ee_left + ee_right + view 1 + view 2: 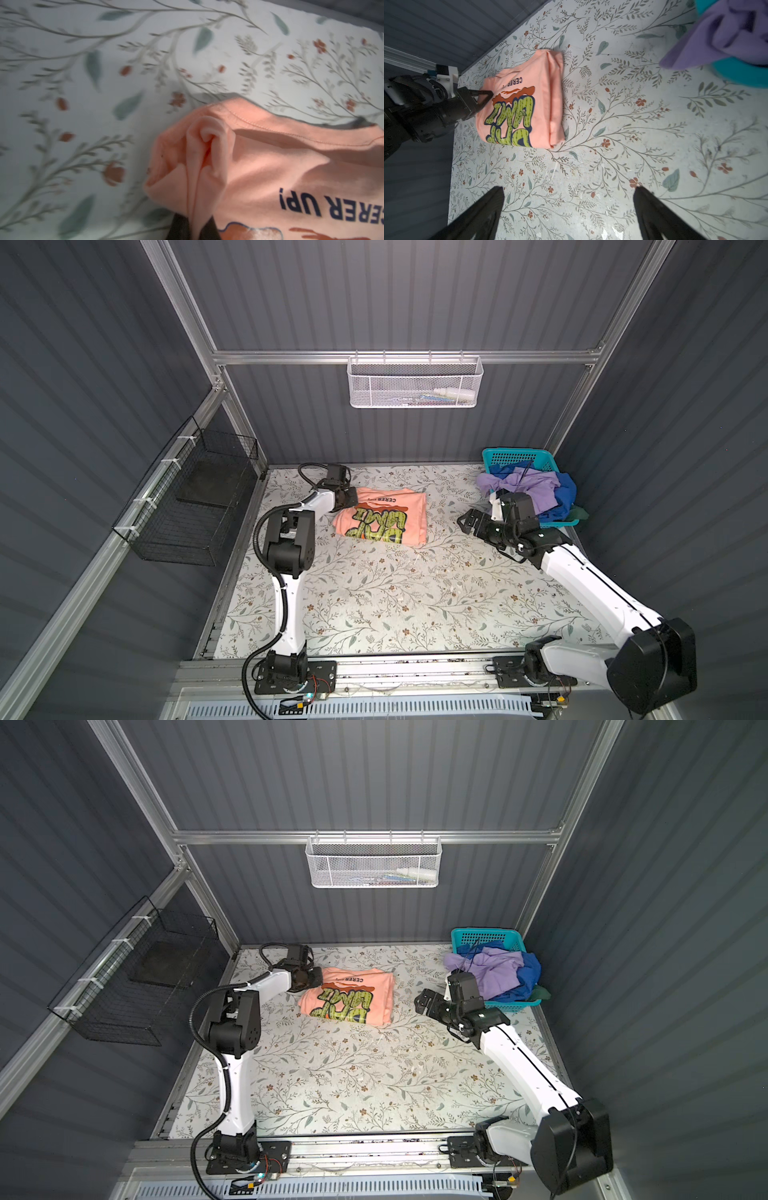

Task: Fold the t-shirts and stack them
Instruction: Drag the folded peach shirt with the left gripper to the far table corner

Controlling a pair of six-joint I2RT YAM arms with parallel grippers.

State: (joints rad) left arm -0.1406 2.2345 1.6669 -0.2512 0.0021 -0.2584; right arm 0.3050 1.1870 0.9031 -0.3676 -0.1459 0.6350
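I will next use my left gripper to drag the bunched fold outward to the bare back corner (288, 478), which is farther out toward the black wire basket, and then let go.
A folded peach-orange t-shirt (384, 518) (353, 996) (525, 99) with a yellow-green graphic lies on the floral table, back left of centre. My left gripper (351, 501) (318, 979) (194, 226) is shut on a bunched fold at the shirt's left edge (207, 145). My right gripper (465, 522) (422, 1000) (569, 191) hovers open over bare table to the shirt's right, holding nothing. Lavender (528, 485) (726, 37), royal blue (567, 493) and dark green (579, 514) t-shirts are piled crumpled in the teal basket (519, 456) (486, 936) at the back right.
A white mesh basket (415, 383) hangs on the back rail, above the table. A black wire basket (187, 506) is fixed to the left wall. The floral table (395, 593) stretches from the peach shirt toward the arm bases.
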